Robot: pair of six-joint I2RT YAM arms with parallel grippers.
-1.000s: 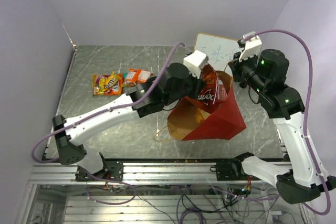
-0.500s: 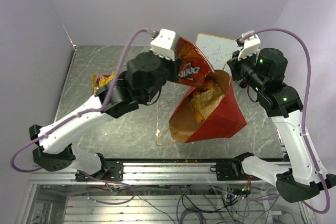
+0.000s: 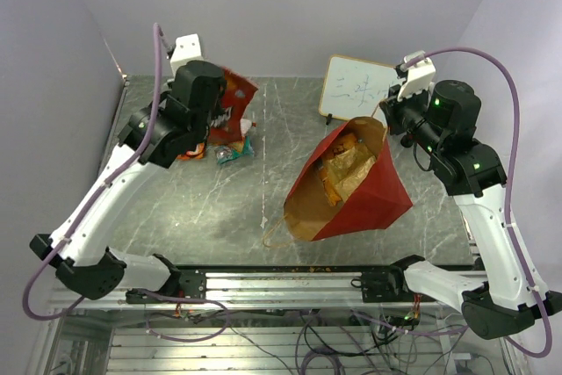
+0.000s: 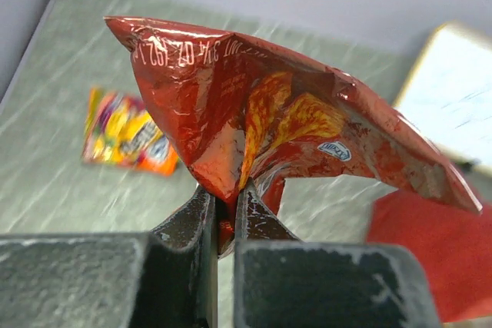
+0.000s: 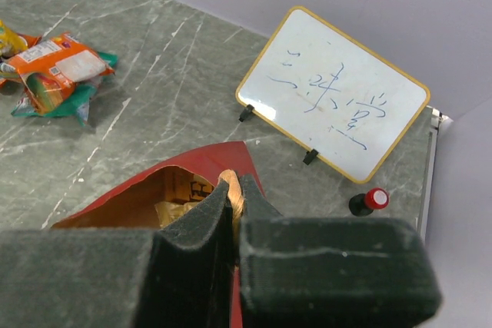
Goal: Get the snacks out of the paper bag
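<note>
I will next move my left gripper down and back, tipping it downward, onto the table on the near side [image 3: 213, 192] [image 4: 142, 203] of the packs, because that patch is empty.
My left gripper [image 3: 218, 110] [image 4: 227, 203] is shut on the lower edge of a red chip bag [image 3: 235, 101] [image 4: 292, 113] and holds it in the air over the table's far left. Below it lie a yellow-orange pack [image 4: 127, 132] and an orange-teal pack [image 3: 235, 148] [image 5: 58, 67]. The red paper bag [image 3: 360, 195] [image 5: 207, 160] lies tilted at centre right, its mouth facing up and left. A tan-brown chip bag [image 3: 342, 164] shows inside it. My right gripper [image 3: 386, 120] [image 5: 234, 193] is shut on the bag's cord handle at the upper rim.
A small whiteboard [image 3: 356, 85] [image 5: 334, 105] stands at the back right behind the paper bag. A red-capped black marker [image 5: 369, 201] stands beside it. Walls close in on the table at the left, back and right.
My left arm has swung left and back, carrying the red chip bag from just above the paper bag's mouth to over the far left. The right arm has not moved.
</note>
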